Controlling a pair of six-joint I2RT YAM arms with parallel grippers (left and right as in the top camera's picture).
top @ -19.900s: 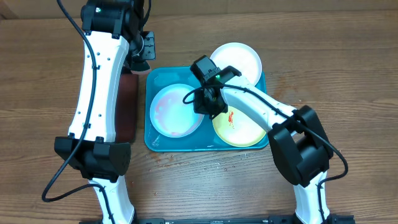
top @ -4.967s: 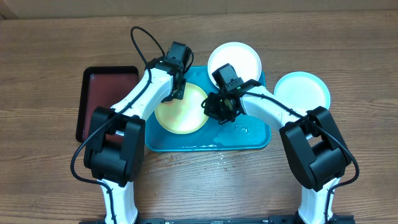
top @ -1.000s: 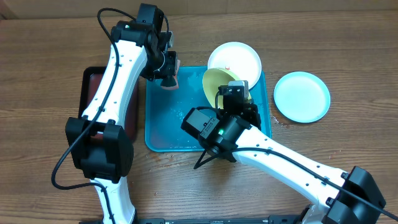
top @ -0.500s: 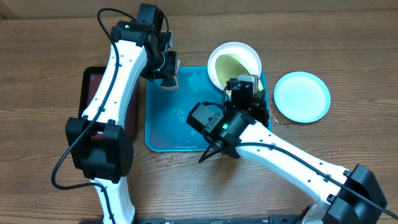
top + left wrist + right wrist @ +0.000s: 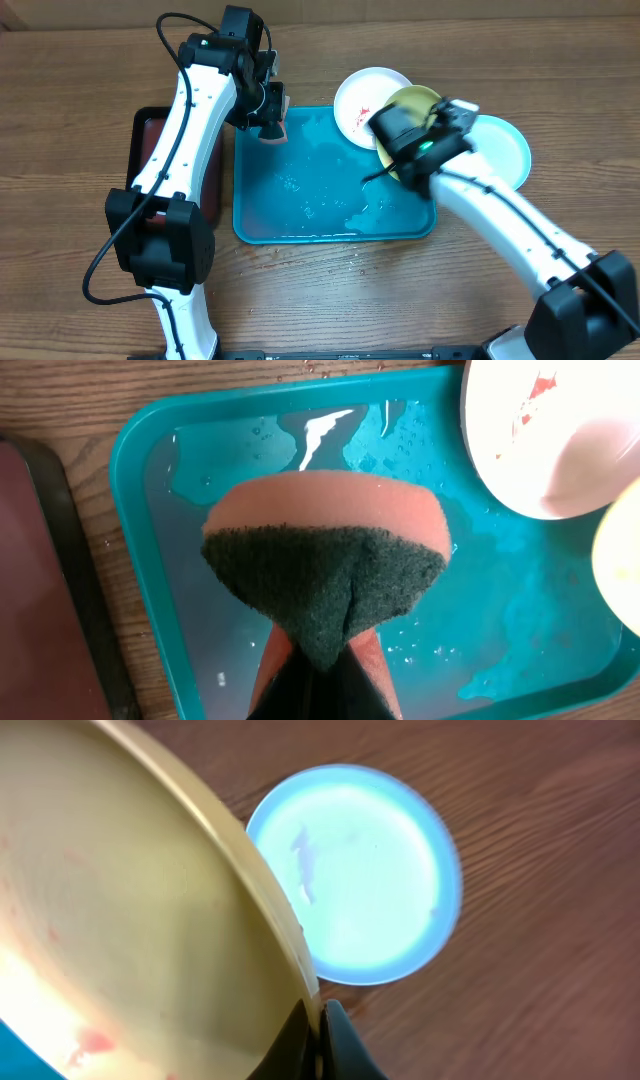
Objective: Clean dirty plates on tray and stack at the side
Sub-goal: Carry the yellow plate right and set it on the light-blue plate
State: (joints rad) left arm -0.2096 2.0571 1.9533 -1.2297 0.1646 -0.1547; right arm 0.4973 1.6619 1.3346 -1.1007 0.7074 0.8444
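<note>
Next, the right gripper moves toward the right in the overhead view, then down to release its plate onto the light blue plate [image 5: 500,150] [image 5: 356,875], since that lies beside the tray.
The wet turquoise tray [image 5: 300,200] lies at the middle of the table. My left gripper [image 5: 265,115] is shut on an orange and green sponge [image 5: 325,555] and holds it above the tray's far left corner [image 5: 150,450]. My right gripper [image 5: 318,1030] is shut on the rim of the yellow-green plate [image 5: 130,920], held tilted in the air above the tray's right edge [image 5: 410,110]. The white plate [image 5: 360,100] with red smears rests on the tray's far right corner. The light blue plate [image 5: 500,150] lies on the table to the right, partly hidden by my right arm.
A black tray with a dark red inside [image 5: 215,165] lies to the left of the turquoise tray, mostly under my left arm. Water drops lie on the wood just in front of the tray [image 5: 360,252].
My right gripper has carried the yellow-green plate up off the tray and rightward toward the light blue plate. The left arm with the sponge is holding still.
</note>
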